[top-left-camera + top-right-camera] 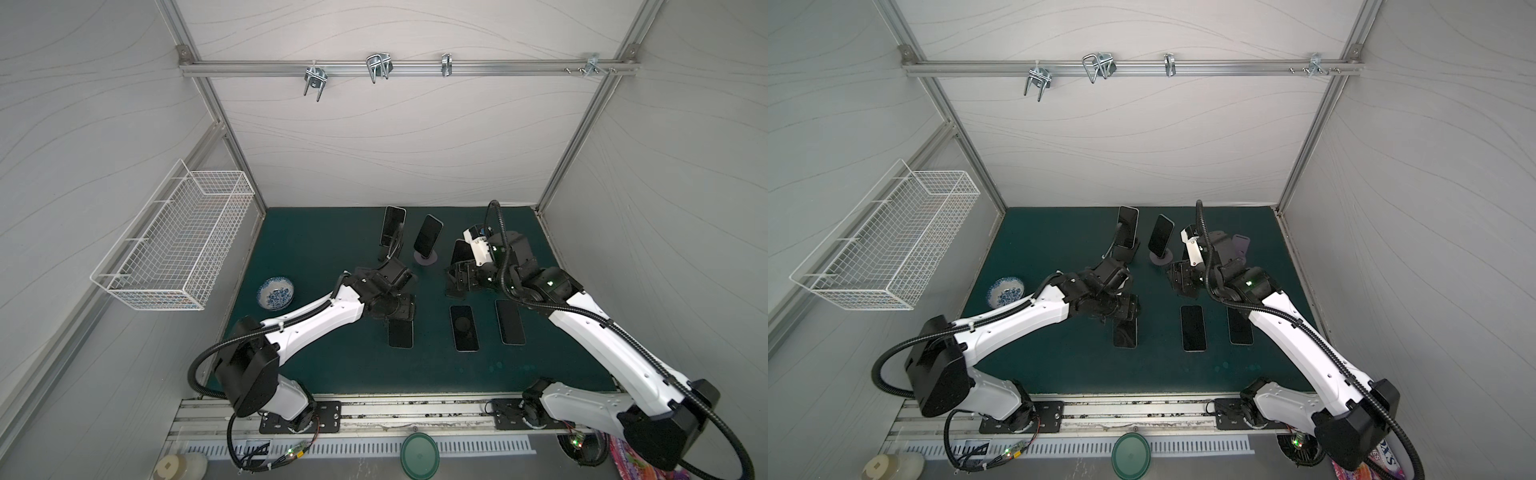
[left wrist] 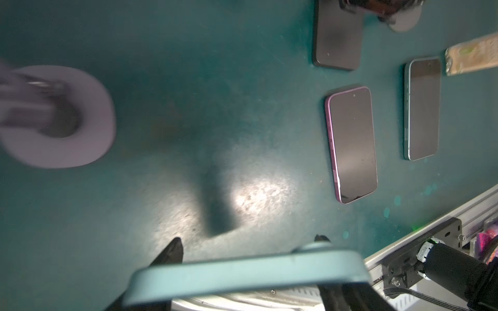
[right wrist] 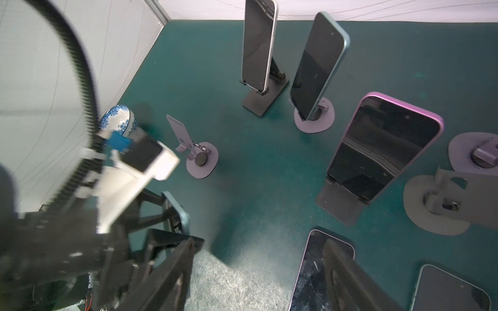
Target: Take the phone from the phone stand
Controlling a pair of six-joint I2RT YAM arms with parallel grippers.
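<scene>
The clear spot beside the middle front phone is below my left gripper. My left gripper will next lower the teal phone across to the bare mat (image 1: 427,340) (image 2: 285,160) there and let go of it.
My left gripper (image 2: 248,242) is shut on the long edges of a teal phone (image 2: 248,272), which I hold over the green mat in both top views (image 1: 401,334). Beside it stands an empty grey round stand (image 2: 62,118). At the back, three phones rest on stands: a white one (image 3: 258,45) on a black stand, a blue one (image 3: 315,67) on a grey round stand, and a purple one (image 3: 382,148) on a black stand. My right gripper (image 3: 258,269) hangs open in front of the purple phone, with nothing between its fingers (image 1: 457,282).
Two phones lie flat on the mat, one at the middle front (image 1: 464,328) and one further right (image 1: 510,322). Two more empty grey stands (image 3: 436,204) sit at the right. A blue-patterned bowl (image 1: 276,293) is on the left, a wire basket (image 1: 174,241) on the left wall.
</scene>
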